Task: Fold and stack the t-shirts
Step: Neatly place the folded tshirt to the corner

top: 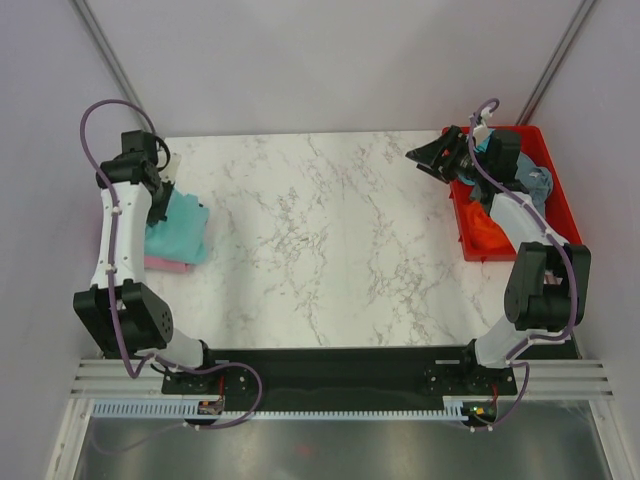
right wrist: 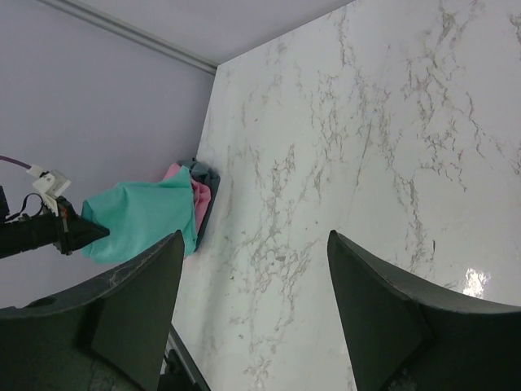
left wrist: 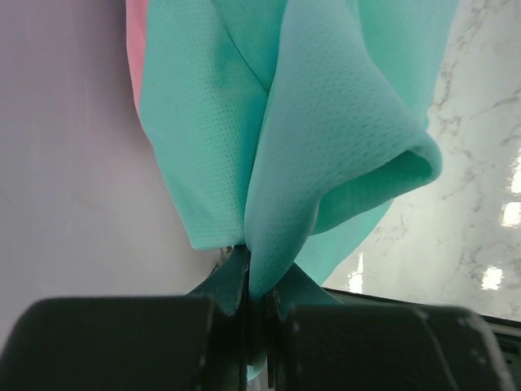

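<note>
The left gripper should pull the pinched fold of the teal-green t-shirt down and toward the nearby grey wall and let go of it, since that t-shirt lies over the pink (left wrist: 135, 32) one.
The teal-green t-shirt (top: 180, 226) hangs bunched at the table's left edge, over a pink t-shirt (top: 166, 264). My left gripper (top: 165, 180) is shut on a fold of the teal-green t-shirt (left wrist: 326, 122), and the cloth is pinched between the fingers (left wrist: 220, 285). A strip of pink (left wrist: 135, 32) shows behind it. My right gripper (top: 420, 155) is open and empty above the table, just left of the red tray (top: 530, 130). The tray holds an orange t-shirt (top: 488, 232) and a blue t-shirt (top: 540, 185). The right wrist view shows the teal-green t-shirt (right wrist: 142, 216) over the pink one (right wrist: 199, 199) and a grey-blue one (right wrist: 207, 175).
The white marble table (top: 330, 240) spans between the two arms. Grey walls close in on the left and right. The red tray sits against the right edge, under my right arm's forearm. A black base rail runs along the near edge.
</note>
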You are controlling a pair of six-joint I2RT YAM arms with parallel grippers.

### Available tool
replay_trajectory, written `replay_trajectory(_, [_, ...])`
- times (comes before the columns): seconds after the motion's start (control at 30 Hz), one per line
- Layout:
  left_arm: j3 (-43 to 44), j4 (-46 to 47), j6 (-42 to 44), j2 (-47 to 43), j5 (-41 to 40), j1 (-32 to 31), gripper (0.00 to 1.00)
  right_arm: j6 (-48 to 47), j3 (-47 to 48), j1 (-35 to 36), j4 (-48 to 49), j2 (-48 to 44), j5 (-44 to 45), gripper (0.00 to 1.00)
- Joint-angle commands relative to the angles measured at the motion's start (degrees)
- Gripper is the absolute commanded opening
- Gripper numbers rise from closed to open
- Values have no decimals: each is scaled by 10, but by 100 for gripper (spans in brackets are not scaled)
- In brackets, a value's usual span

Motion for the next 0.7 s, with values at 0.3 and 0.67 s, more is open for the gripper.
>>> replay_trajectory(0.3, [-114,139,70,-30,-112,30,2,-3,-5,0,23,-8,0,79])
replay_trajectory(0.67, [-142,139,70,7,-112,78,2,-14,-13,0,12,-15,5,80])
